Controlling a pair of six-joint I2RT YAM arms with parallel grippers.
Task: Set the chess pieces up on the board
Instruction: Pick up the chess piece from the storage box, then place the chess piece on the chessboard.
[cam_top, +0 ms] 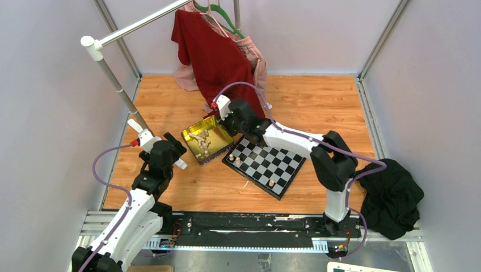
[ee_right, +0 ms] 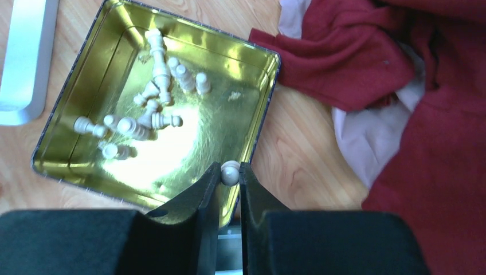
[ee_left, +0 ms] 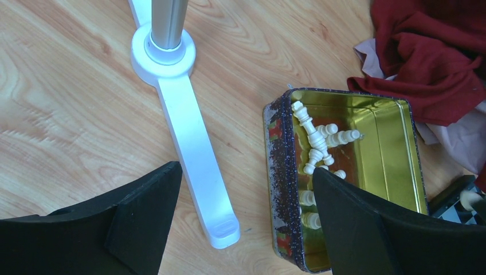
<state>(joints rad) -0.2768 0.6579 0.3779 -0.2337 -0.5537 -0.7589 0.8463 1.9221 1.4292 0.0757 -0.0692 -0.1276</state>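
The board's tin-side square [cam_top: 236, 152] beside the corner piece is empty, so my right gripper will next move back from the tin and go down to release the cream piece there.
The black-and-white board [cam_top: 266, 167] lies at an angle in the middle of the wooden table, with three cream chess pieces [cam_top: 271, 183] standing near its edges. Left of it is an open gold tin [cam_top: 218, 135] holding several cream pieces [ee_right: 150, 112], lying loose and also seen in the left wrist view [ee_left: 318, 143]. My right gripper [ee_right: 230, 173] hangs over the tin's right rim, shut on the round head of a cream piece. My left gripper [ee_left: 243, 172] stands open and holds nothing, hovering left of the tin [ee_left: 395, 143] over the wood.
A white clothes rack pole [cam_top: 110, 73] rises at the left, its flat foot [ee_left: 192, 143] lying between my left fingers. A red garment [cam_top: 212, 54] and a pink one hang behind the tin and reach the table. A black cloth [cam_top: 391, 198] lies at the right edge.
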